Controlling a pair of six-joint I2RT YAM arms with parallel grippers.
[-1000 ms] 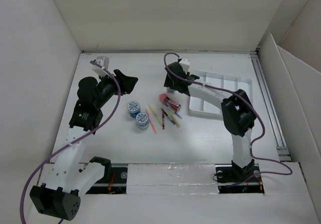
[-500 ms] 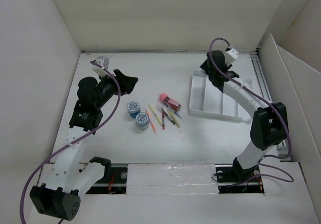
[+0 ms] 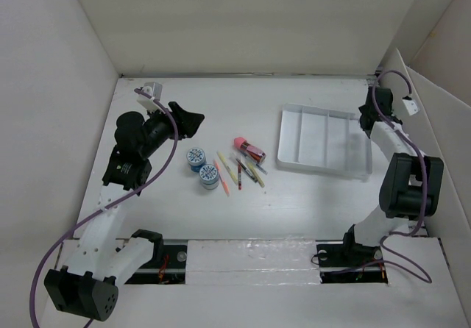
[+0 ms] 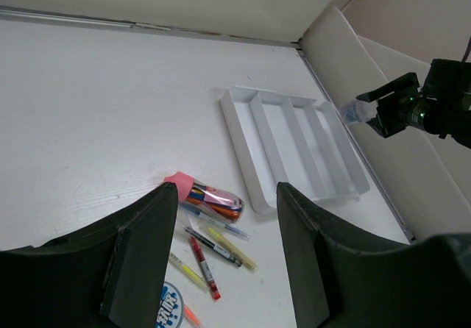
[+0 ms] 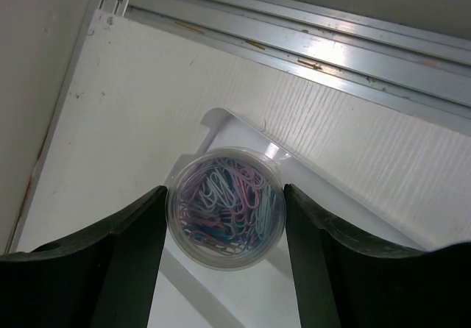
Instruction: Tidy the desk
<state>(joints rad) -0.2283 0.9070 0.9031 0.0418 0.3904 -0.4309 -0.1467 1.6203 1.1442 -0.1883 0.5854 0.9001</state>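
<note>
The tray's end section [image 3: 358, 147] beside the metal bar is empty, so the right gripper will lower the tub toward the tray and into that section.
The desk [image 3: 221, 100] is a white tabletop between white walls. My right gripper [image 3: 366, 119] is at the far right, above the right end of the white compartment tray [image 3: 324, 140]. It is shut on a clear round tub of coloured paper clips [image 5: 225, 218], one finger on each side [image 5: 225, 190]. The tray's corner [image 5: 213, 118] lies under the tub. My left gripper [image 3: 188, 120] is open and empty, raised over the left of the desk [image 4: 228, 192]. Through it I see the tray [image 4: 239, 144] and the right gripper [image 4: 383, 111].
Loose pens [image 3: 243, 170] lie fanned out mid-desk beside a pink-capped clear tube of pens [image 3: 249, 148]. Two blue-and-white round rolls [image 3: 195, 157] [image 3: 210, 175] sit left of them. A metal rail [image 5: 294, 26] runs along the desk's right edge by the wall.
My right arm has swung from beside the pens in mid-desk, across the tray's far edge, to the tray's right end. The left arm has not moved.
</note>
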